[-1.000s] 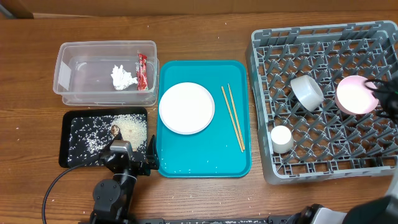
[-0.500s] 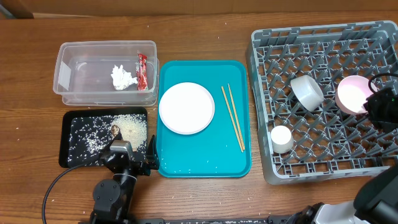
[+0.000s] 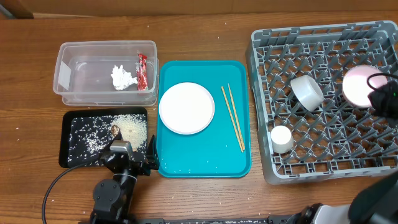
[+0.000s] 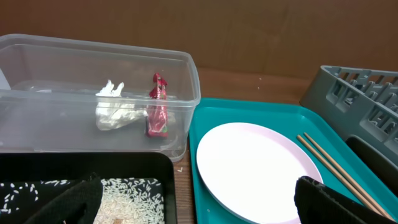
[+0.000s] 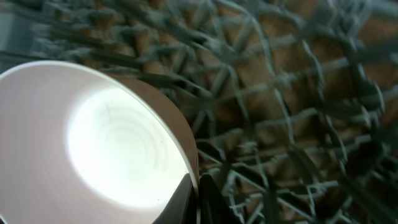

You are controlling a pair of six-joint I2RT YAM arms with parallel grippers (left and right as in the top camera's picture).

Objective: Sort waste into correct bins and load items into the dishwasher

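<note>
I will next turn my right gripper, move it outward and to the left in the overhead view, and let go of the pink bowl's rim there, because open rack wires stand beside the pale bowl.
The grey dishwasher rack (image 3: 323, 143) stands at the right. My right gripper (image 3: 379, 99) (image 5: 198, 180) is shut on the rim of a pink bowl (image 3: 357, 84) (image 5: 112, 143), which it holds tilted over the rack's right side. A pale bowl (image 3: 306, 92) leans on the pegs and a small white cup (image 3: 282, 138) stands near the rack's front left. The round plate (image 3: 186, 107) (image 4: 255, 165) and two chopsticks (image 3: 234, 118) lie on the teal tray (image 3: 205, 163). My left gripper (image 3: 127, 157) (image 4: 199, 208) stands open, straddling the gap between the black tray (image 3: 71, 134) and the teal tray.
The clear tub (image 3: 68, 74) at the back left holds a crumpled napkin (image 3: 122, 77) and a red wrapper (image 3: 142, 71). Rice (image 3: 130, 127) and a brown scrap (image 3: 115, 129) lie in the black tray. Bare wooden table shows along the back and front edges.
My right gripper has closed on the pink bowl's rim, and the bowl has shifted a little to the right and toward the back of the rack. The left arm has not moved.
</note>
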